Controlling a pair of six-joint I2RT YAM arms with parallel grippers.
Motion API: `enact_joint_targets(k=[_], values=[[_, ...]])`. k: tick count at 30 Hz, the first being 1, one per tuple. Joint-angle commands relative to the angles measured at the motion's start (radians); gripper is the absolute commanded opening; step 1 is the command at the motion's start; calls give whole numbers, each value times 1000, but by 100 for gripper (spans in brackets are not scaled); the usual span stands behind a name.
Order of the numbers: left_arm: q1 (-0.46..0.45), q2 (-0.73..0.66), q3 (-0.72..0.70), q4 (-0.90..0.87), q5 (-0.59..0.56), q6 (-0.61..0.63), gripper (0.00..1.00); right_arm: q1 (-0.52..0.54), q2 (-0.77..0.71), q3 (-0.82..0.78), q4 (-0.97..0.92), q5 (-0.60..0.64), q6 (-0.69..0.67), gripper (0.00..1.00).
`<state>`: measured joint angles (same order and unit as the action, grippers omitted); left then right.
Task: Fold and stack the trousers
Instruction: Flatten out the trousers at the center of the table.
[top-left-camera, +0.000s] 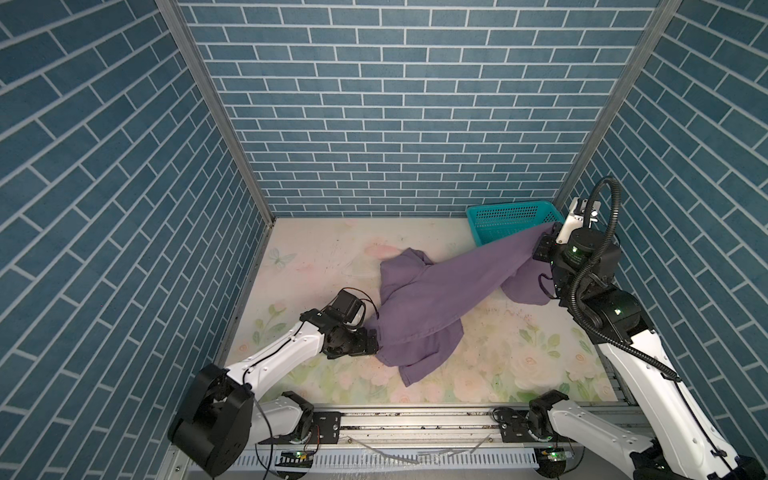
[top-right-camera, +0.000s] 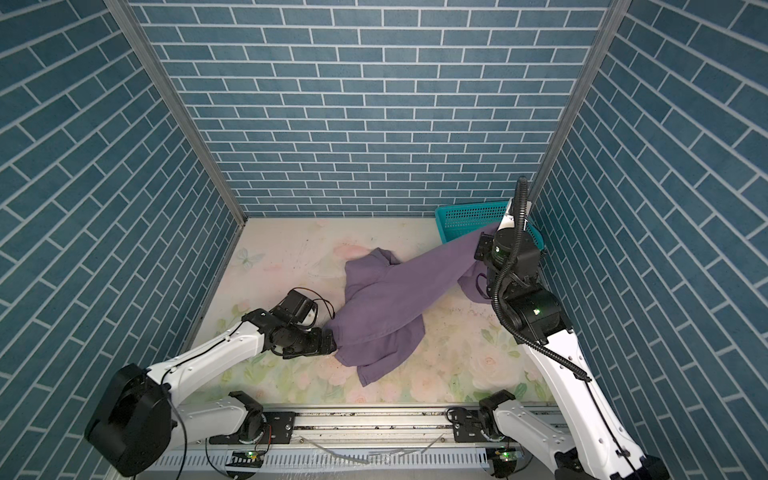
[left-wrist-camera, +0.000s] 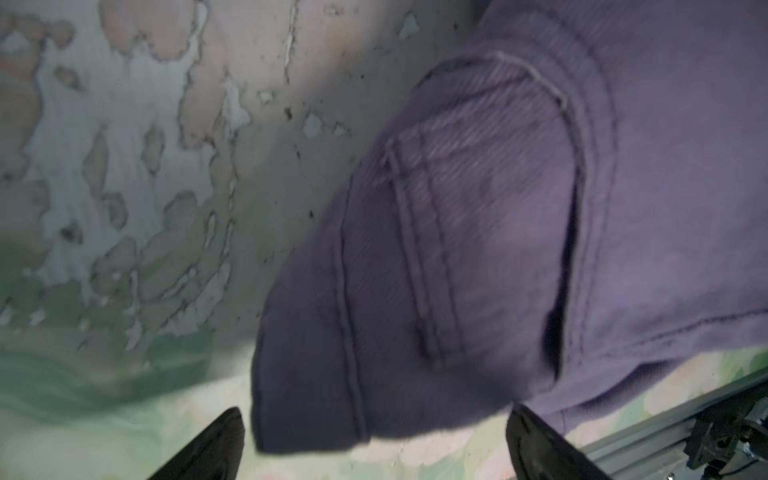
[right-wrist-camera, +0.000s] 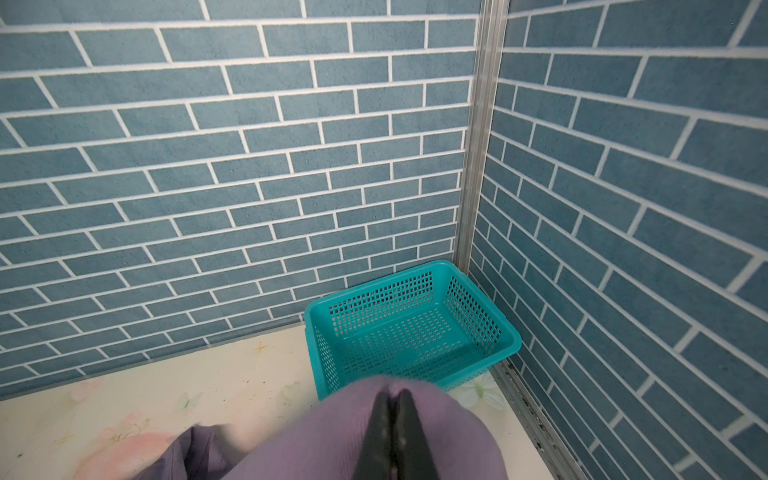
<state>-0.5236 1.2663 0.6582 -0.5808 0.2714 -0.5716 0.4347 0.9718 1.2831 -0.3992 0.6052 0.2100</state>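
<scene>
Next, my right gripper moves down and back over the bare floral tabletop before the basket to release the trousers, because their held end hangs raised.
The muted-purple trousers stretch across the floral table, bunched at the middle and lifted toward the back right. My right gripper is shut on the trousers, with cloth draped round both fingers; in both top views it is raised in front of the basket. My left gripper is open and low at the cloth's near-left edge. A seamed corner with a pocket lies between its spread fingers, ungripped.
A teal perforated basket stands with nothing in it in the back right corner. Blue brick walls close the left, back and right sides. A metal rail with the arm bases runs along the front edge.
</scene>
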Motion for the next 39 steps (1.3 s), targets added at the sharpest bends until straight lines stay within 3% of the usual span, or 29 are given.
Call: enact_joint_targets(k=[1,2,3,4,5,8,12,15,17,19,21,24,28,30,34,39], values=[[-5,84,36,143,-7,-22,86,-14,0,-11,11,-14,30,0],[-3,108,68,150,-7,-19,65,-18,3,-10,11,-17,30,0],[1,134,104,139,-17,-10,33,-22,4,-8,8,-21,30,0],[11,155,154,109,-32,11,14,-26,8,-7,7,-24,29,0],[26,176,223,59,-66,37,2,-30,13,-2,5,-32,29,0],[105,218,474,-93,-172,90,0,-45,48,35,-11,-83,22,0],[251,300,915,-228,-203,120,0,-67,153,122,-34,-148,-23,0],[307,452,1423,-401,-241,171,0,-93,223,185,-38,-232,-78,0],[318,624,1906,-575,-259,215,0,-109,274,263,-73,-265,-114,0],[342,754,2314,-645,-198,229,0,-123,309,356,-121,-275,-137,0],[389,623,2126,-471,-125,194,0,-127,307,426,-146,-299,-147,0],[461,369,1683,-215,-61,151,0,-129,221,409,-102,-463,-150,0],[517,173,1334,-139,-84,149,0,-128,125,332,-165,-806,-98,0],[539,88,1169,-123,-102,145,0,-126,59,197,-148,-930,-40,0],[592,-52,841,-70,-124,100,0,-122,-44,-89,-174,-978,34,0],[665,-145,570,-80,-185,26,0,-122,-119,-341,-249,-992,128,0]])
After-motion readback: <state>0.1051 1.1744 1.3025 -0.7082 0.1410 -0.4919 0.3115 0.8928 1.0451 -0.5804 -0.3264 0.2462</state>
